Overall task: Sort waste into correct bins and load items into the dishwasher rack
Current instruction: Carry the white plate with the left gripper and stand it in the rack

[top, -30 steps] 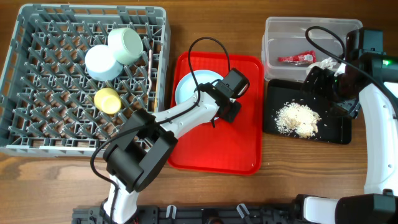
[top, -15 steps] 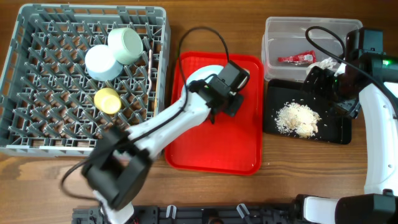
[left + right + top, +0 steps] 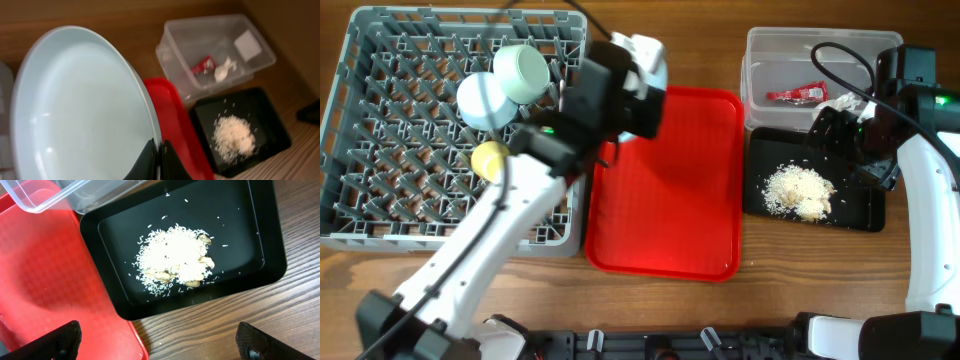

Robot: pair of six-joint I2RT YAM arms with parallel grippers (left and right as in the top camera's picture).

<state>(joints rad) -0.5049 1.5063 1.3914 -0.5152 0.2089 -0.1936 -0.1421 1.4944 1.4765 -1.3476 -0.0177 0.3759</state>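
The plate goes left in the overhead view and down into the rack's side by the red tray next with my left gripper, since it already hangs on edge.
My left gripper [image 3: 625, 75] [image 3: 159, 150] is shut on the rim of the pale blue plate [image 3: 85, 110] and holds it on edge, in the air, between the red tray and the grey dishwasher rack [image 3: 380, 200]. The rack holds the mint-green bowl [image 3: 525, 70], the light blue saucer [image 3: 483, 101], the yellow cup [image 3: 492, 160] and a thin wooden stick [image 3: 562, 105]. The clear tub [image 3: 770, 50] holds the red wrapper [image 3: 798, 94] and white scrap [image 3: 840, 100]. The black tray [image 3: 860, 212] holds beige food scraps [image 3: 800, 190]. My right gripper [image 3: 160, 342] is open and empty above the black tray's near edge.
The red serving tray [image 3: 670, 190] lies bare between the rack and the bins. The right arm [image 3: 920, 170] stands along the right edge. The fork is not in view. In the left wrist view the tub [image 3: 215, 40] and black tray [image 3: 260, 115] lie beyond the plate.
My left gripper has lifted the pale blue plate off the red tray and carried it up and left toward the rack. The right arm has not moved.
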